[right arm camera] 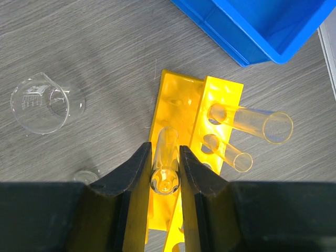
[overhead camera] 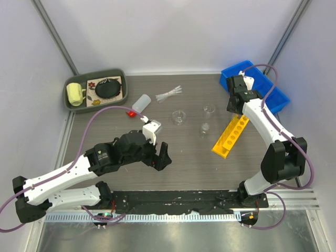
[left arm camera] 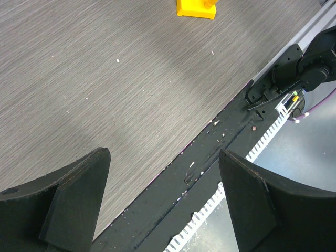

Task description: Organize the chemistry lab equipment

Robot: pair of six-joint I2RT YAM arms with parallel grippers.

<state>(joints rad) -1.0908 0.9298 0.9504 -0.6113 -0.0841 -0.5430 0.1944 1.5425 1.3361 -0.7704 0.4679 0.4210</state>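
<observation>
Next, my right gripper goes down to seat the clear test tube and release, as it's already over the pegs at the yellow rack's far end (overhead camera: 235, 118) (right arm camera: 167, 126).
My right gripper (right arm camera: 165, 157) is shut on a clear test tube (right arm camera: 168, 139) and holds it over the far end of the long yellow rack (right arm camera: 176, 105). Two more tubes (right arm camera: 252, 122) lean in the rack's holes. From the top the rack (overhead camera: 231, 135) lies at the right, under my right gripper (overhead camera: 236, 102). Three small glass beakers (overhead camera: 179, 116) (overhead camera: 209, 109) (overhead camera: 204, 128) stand mid-table. The white squeeze bottle with a red cap (overhead camera: 139, 104) lies on its side, and thin pipettes (overhead camera: 169, 94) lie behind it. My left gripper (overhead camera: 157, 157) (left arm camera: 164, 155) is open and empty over the front part of the table.
A blue bin (overhead camera: 255, 86) (right arm camera: 252, 26) stands at the back right, just beyond the rack. A green tray (overhead camera: 94, 105) at the back left holds a yellow mug (overhead camera: 76, 94) and a round black object (overhead camera: 109, 87). A black rail (left arm camera: 210, 152) runs along the near edge.
</observation>
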